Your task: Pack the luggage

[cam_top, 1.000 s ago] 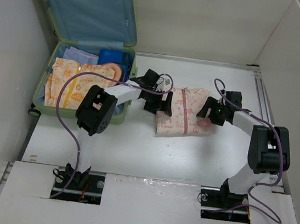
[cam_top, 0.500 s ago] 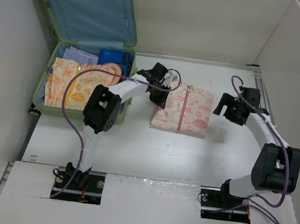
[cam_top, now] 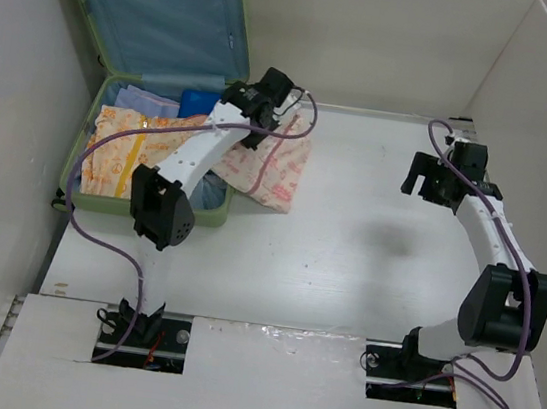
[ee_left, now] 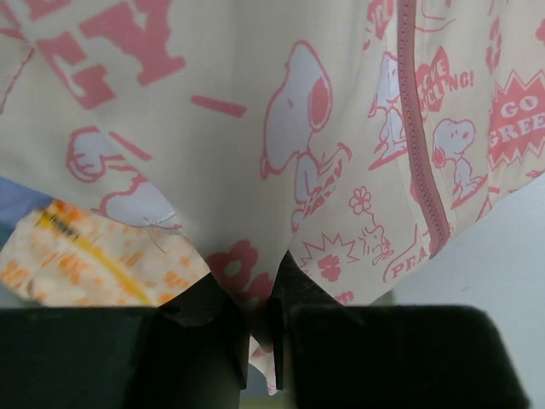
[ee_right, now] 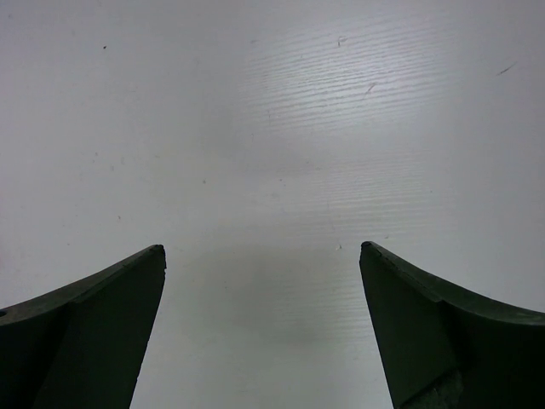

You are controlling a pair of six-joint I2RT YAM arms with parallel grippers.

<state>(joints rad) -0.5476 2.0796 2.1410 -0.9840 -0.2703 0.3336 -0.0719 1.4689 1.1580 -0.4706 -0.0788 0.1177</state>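
Note:
The orange-patterned cloth [cam_top: 119, 149] [ee_left: 94, 256] is below my left gripper, to the left in the top view, so next I need to lower the gripper across onto the cloth to let go of the pouch's corner.
The luggage [cam_top: 142, 209] is a light-green suitcase lying open at the far left, with its blue-lined lid [cam_top: 157, 18] leaning against the back wall. An orange-patterned cloth [cam_top: 119, 149] and a blue item [cam_top: 201, 104] lie in its base. My left gripper [cam_top: 251, 126] hangs over the suitcase's right rim, shut on a corner of a cream pouch with pink cartoon print [cam_top: 273, 169]. The pouch drapes across the rim onto the table. In the left wrist view the pouch [ee_left: 324, 128] fills the frame above the gripper [ee_left: 261, 290], with the orange cloth [ee_left: 94, 256] behind. My right gripper [cam_top: 418, 178] is open over bare table.
White walls enclose the table [cam_top: 348, 255] on the left, back and right. In the right wrist view only white tabletop [ee_right: 272, 128] shows between the spread fingers of the right gripper [ee_right: 262, 251]. The suitcase's black wheel [cam_top: 60, 203] sticks out at its near-left corner.
My left gripper shut on the pouch and carried it from mid-table up and left to the suitcase's rim. My right gripper stayed open and drew back to the right.

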